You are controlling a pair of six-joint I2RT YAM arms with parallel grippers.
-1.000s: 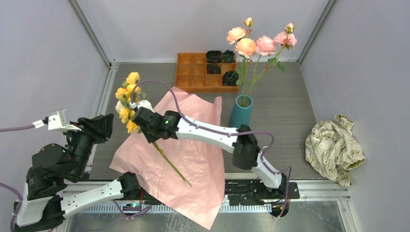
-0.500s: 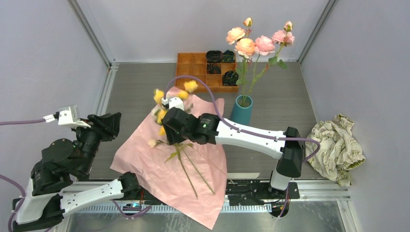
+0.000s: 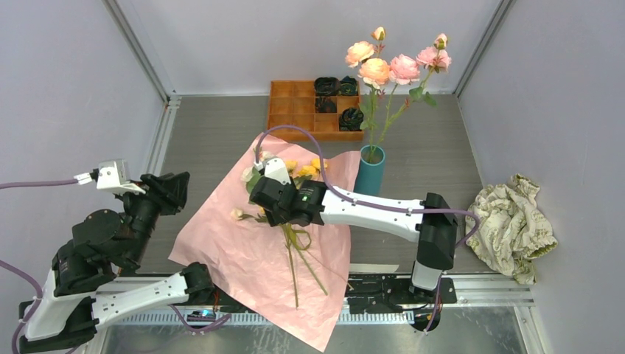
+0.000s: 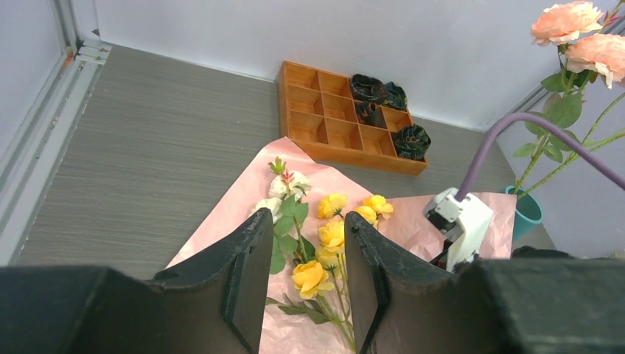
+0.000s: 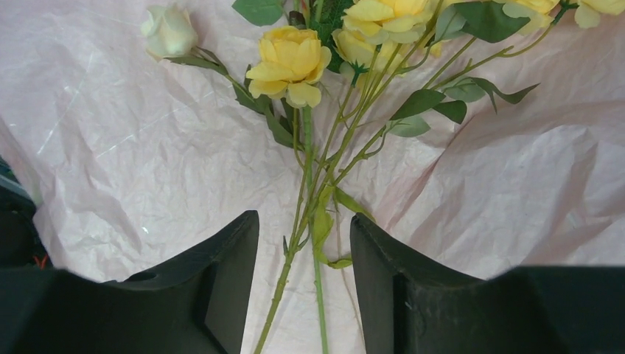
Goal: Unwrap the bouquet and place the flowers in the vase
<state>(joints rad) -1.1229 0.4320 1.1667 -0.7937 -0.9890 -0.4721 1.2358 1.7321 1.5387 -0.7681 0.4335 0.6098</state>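
Observation:
The leafy stem's bare part [image 5: 366,147] is beneath my right gripper, near the middle of the wrist view. My right gripper should go down and a little outward onto it next, where it branches apart.
The bouquet's paper [image 3: 243,251] lies spread open, pink side up. Loose flowers lie on it: yellow heads [image 3: 304,168], cream heads [image 3: 248,174] and green stems [image 3: 293,273] pointing toward the near edge. My right gripper [image 3: 280,214] hovers just over them, open. In the right wrist view the stems [image 5: 306,184] run between its spread fingers [image 5: 236,251], untouched. The teal vase [image 3: 368,175] stands right of the paper and holds several pink and peach roses [image 3: 390,68]. My left gripper [image 3: 177,190] hangs open and empty, left of the paper. The yellow roses [image 4: 330,243] show beyond its fingertips [image 4: 258,243].
An orange compartmented tray [image 3: 295,110] with dark rosette objects [image 3: 351,118] sits at the back. A crumpled beige patterned cloth [image 3: 508,225] lies at the right. Grey walls enclose the table on three sides. The paper's corner overhangs the near edge [image 3: 317,332].
My right gripper carried the yellow flowers from the paper's left edge to its middle, then opened and let them drop onto the paper. The left gripper shifted slightly right.

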